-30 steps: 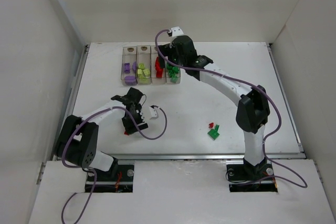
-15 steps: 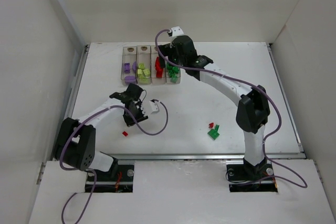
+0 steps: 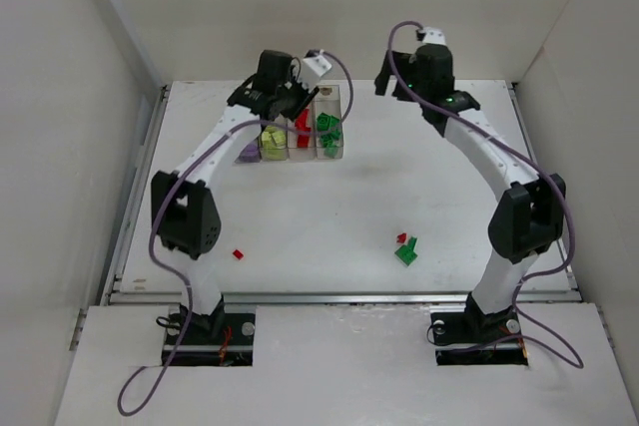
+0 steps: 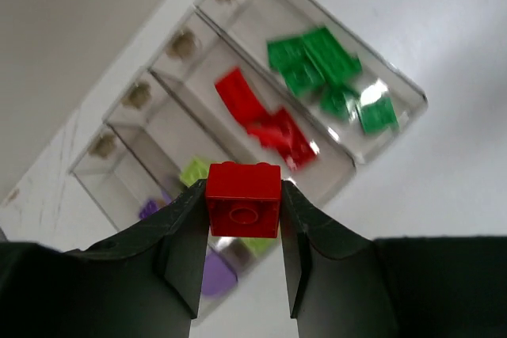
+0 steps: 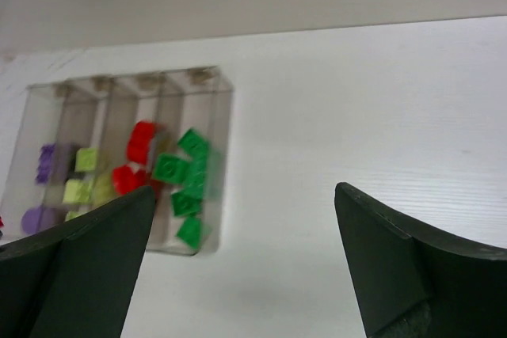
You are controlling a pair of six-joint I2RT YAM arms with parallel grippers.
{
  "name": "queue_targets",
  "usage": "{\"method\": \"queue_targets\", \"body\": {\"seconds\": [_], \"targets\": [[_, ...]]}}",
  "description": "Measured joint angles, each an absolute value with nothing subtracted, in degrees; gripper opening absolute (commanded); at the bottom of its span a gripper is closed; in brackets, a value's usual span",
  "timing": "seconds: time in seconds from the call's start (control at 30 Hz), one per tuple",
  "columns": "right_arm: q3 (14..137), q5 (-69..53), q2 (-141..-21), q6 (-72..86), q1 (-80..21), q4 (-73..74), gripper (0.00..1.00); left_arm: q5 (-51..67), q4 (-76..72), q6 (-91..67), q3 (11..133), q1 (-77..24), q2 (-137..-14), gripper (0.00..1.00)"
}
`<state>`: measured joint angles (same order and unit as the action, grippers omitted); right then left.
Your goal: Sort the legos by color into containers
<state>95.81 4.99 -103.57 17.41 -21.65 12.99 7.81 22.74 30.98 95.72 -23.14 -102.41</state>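
The left gripper carries the red lego outward and down next, then releases it above the red bin.
My left gripper [image 3: 283, 105] is shut on a red lego [image 4: 243, 199] and holds it above the containers [image 3: 336, 150], near the yellow-green and red bins. The four clear bins [image 4: 396, 96] hold purple, yellow-green, red [image 4: 265, 120] and green legos [image 4: 329, 73], one colour each. My right gripper [image 3: 391, 82] is open and empty, raised to the right of the bins, which show at the left of its view [image 5: 222, 85]. Loose on the table are a red lego [image 3: 238, 254] at front left, and a small red lego [image 3: 402, 238] beside a green lego [image 3: 407, 252] at front right.
White walls enclose the table on three sides. A metal rail [image 3: 339, 297] runs along the near edge. My left arm [image 3: 200, 162] crosses the left end of the bins and hides part of the purple one.
My left arm has swung from the table's front left up to above the bins, carrying a red lego. My right gripper has left the green bin and moved right and back.
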Motion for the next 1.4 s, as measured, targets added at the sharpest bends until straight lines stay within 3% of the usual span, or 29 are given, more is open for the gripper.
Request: {"method": "queue_targets", "body": {"seconds": [0.13, 0.23, 0.43, 0.6, 0.87, 0.97, 1.23, 1.4], "targets": [[94.11, 5.87, -101.71, 18.31, -15.77, 12.86, 1.0, 6.96, 18.63, 24.91, 109.91, -22.76, -116.29, 0.11], [93.45, 5.76, -101.6, 17.74, -15.66, 13.08, 1.0, 5.26, 16.78, 21.58, 117.56, -22.41, -125.99, 0.26], [92.95, 5.48, -101.6, 15.59, -16.67, 13.72, 1.0, 1.89, 13.41, 18.85, 117.21, -21.82, -131.83, 0.51], [92.95, 5.02, -101.6, 14.24, -16.51, 14.2, 1.0, 0.38, 9.02, 18.13, 116.03, -21.67, -130.85, 1.0], [92.95, 1.8, -101.38, 12.99, -16.49, 14.61, 1.0, -5.3, 10.96, 18.9, 110.89, -23.16, -123.66, 1.0], [92.84, 1.43, -100.33, 12.12, -16.86, 14.85, 1.0, -3.44, 16.53, 22.68, 105.8, -23.42, -114.96, 1.0], [88.73, 4.21, -94.43, 9.28, -24.23, 14.92, 1.0, -0.91, 37.71, 39.86, 72.77, -24.75, -77.45, 1.0], [87.57, 4.58, -94.26, 8.67, -29.3, 14.98, 1.0, -3.84, 47.27, 45.01, 52.93, -27.81, -71.94, 1.0]]}}
